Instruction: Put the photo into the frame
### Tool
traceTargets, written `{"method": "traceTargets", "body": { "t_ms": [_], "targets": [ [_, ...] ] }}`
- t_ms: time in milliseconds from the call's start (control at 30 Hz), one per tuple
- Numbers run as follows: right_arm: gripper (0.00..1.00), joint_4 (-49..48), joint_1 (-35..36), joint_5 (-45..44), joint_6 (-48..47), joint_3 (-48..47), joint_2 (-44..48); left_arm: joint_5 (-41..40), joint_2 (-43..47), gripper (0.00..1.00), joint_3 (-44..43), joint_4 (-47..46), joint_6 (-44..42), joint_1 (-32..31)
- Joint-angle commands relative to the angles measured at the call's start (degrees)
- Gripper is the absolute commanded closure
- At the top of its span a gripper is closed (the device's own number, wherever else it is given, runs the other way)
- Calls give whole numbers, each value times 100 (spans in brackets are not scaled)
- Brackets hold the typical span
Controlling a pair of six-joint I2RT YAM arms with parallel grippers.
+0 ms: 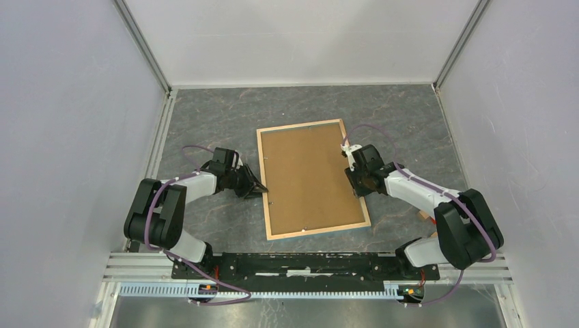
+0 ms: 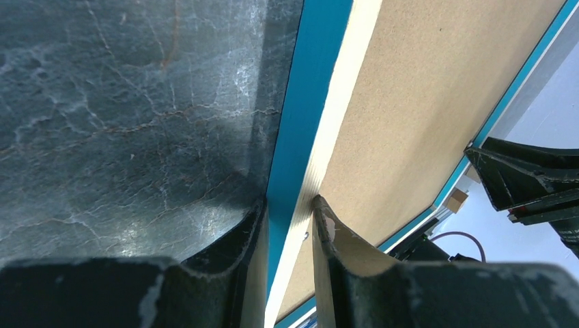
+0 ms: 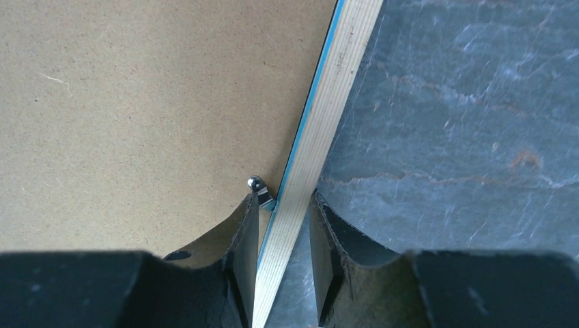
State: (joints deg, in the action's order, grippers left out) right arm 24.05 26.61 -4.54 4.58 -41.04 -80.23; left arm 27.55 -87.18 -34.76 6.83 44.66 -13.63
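Note:
My left gripper will next swing the wood rim back and to the right in the top view and then release it, because the frame's long sides still run front to back and it needs to be turned crosswise.
The frame [image 1: 317, 230] lies back up on the grey table, its light wood rim around the plain brown backing board [image 1: 311, 174]. The photo is hidden. My left gripper [image 1: 261, 187] is at the frame's left rim. In the left wrist view its fingers [image 2: 288, 208] are shut across the blue side [image 2: 300, 123] and the wood rim [image 2: 334, 116]. My right gripper [image 1: 355, 180] is at the right rim. In the right wrist view its fingers [image 3: 283, 201] clasp the wood rim [image 3: 328, 116] beside a small metal clip [image 3: 256, 184] on the board [image 3: 136, 102].
A small tan block [image 1: 425, 216] lies on the table by the right arm, also in the left wrist view [image 2: 456, 199]. White walls enclose the table on three sides. A metal rail [image 1: 307, 263] runs along the near edge.

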Motion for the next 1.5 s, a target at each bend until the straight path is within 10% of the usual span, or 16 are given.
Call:
{"method": "traceTargets", "body": {
  "t_ms": [0, 433, 600, 700, 1200, 1467],
  "targets": [
    [100, -695, 16, 23, -606, 66, -292, -295, -28, 98, 23, 428, 43, -17],
    [99, -724, 132, 172, -529, 51, -326, -328, 32, 98, 48, 478, 7, -17],
    [41, -323, 133, 414, -57, -181, 200, -368, 152, 98, 153, 473, 7, -16],
    [27, -338, 107, 282, 172, -206, 285, -365, 199, 98, 185, 476, 7, -17],
    [27, -1556, -286, 1513, 956, -771, -1109, -118, 582, 98, 666, 220, 322, -119],
    [28, -1785, 93, 1542, 1110, -2624, -2669, -1135, 1642, 96, 1055, 37, 1358, -1966]
  ]
}}
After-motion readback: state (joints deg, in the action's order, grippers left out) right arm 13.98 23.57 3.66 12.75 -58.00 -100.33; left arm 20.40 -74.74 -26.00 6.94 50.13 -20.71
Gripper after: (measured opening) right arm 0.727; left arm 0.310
